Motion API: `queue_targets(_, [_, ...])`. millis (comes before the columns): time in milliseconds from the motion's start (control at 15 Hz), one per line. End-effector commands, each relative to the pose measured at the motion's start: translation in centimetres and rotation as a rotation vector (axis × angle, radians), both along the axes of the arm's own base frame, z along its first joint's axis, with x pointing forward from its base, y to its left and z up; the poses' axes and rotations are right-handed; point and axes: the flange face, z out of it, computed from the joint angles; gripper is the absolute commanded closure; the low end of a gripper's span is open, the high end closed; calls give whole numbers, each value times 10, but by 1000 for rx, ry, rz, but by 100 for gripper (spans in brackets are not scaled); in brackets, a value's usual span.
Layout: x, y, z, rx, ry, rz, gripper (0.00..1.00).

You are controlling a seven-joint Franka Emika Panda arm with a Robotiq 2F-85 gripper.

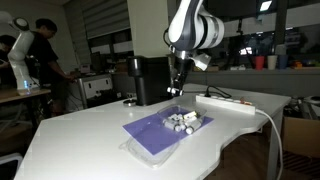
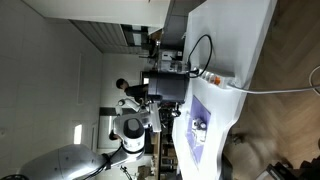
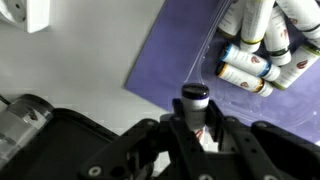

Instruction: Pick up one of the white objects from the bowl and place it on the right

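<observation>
My gripper is above the purple mat (image 1: 150, 132) beside the bowl in the wrist view, still too high to let go, so I will lower it next before I release.
My gripper (image 3: 195, 122) is shut on a small white bottle with a dark cap (image 3: 194, 104) and holds it above the purple mat (image 3: 175, 55). In an exterior view the gripper (image 1: 177, 88) hangs a little above the mat (image 1: 150, 132), just behind the clear bowl (image 1: 187, 122). Several more white bottles (image 3: 258, 40) lie in the bowl at the upper right of the wrist view. The gripper is tiny in an exterior view (image 2: 172, 113), near the mat (image 2: 203, 125).
A white power strip (image 1: 232, 101) with a cable lies on the white table (image 1: 80, 130) near the bowl. A black box (image 1: 152, 78) stands behind. A socket block (image 3: 27, 14) shows on the table. A person stands at the far left.
</observation>
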Motion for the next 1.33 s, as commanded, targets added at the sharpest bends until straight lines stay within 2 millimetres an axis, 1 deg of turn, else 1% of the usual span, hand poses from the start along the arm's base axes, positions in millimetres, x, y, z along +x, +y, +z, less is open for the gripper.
queue_targets(0, [20, -33, 2, 25, -16, -154, 93])
queue_targets(133, [28, -51, -6, 28, -19, -224, 93])
queue_targets(267, [35, -65, -22, 32, -3, -285, 93])
queue_targets(467, [41, -75, -49, 43, 25, -344, 93])
queue_targets(600, [44, -76, -66, 55, 49, -365, 93])
queue_targets(667, [45, -74, -75, 62, 64, -368, 93])
queue_targets(867, [47, -65, -92, 73, 88, -367, 93])
queue_targets(1067, [51, -56, -98, 88, 94, -361, 93])
queue_targets(1200, [53, -52, -98, 92, 95, -356, 93])
queue_targets(1267, [54, -51, -96, 92, 97, -351, 48])
